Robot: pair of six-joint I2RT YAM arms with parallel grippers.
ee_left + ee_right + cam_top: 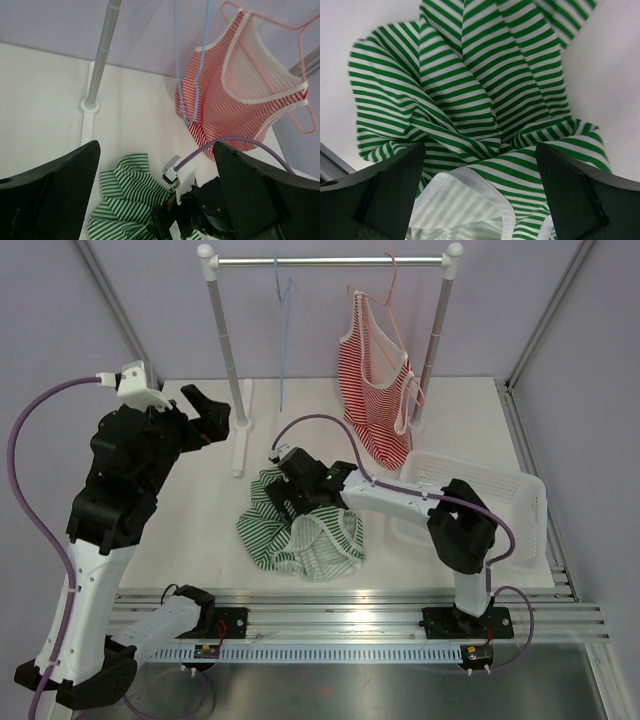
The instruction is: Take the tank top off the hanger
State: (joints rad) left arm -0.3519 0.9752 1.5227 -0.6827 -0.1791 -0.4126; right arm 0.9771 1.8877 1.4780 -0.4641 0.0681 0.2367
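Observation:
The right gripper moves down onto the bunched middle folds of the green-striped tank top next, since the folds of cloth still lie below its open fingers.
A green-striped tank top (300, 530) lies crumpled on the white table (180, 510), off any hanger. My right gripper (280, 495) hovers just above it, open, with the cloth (470, 90) between its spread fingers (385, 190) and nothing gripped. A red-striped tank top (375, 400) hangs on a pink hanger (385, 295) from the rail (330, 260). Beside it hangs a bare blue hanger (285, 320). My left gripper (200, 418) is raised at the left, open and holding nothing. Its wrist view takes in the red top (225, 110), the blue hanger (192, 75) and the green top (125, 195).
A white mesh basket (480, 505) stands on the table at the right, under the right arm's elbow. The rack's left post (225, 350) rises from a white foot (240, 435) close to my left gripper. The right post (435, 340) is behind the red top.

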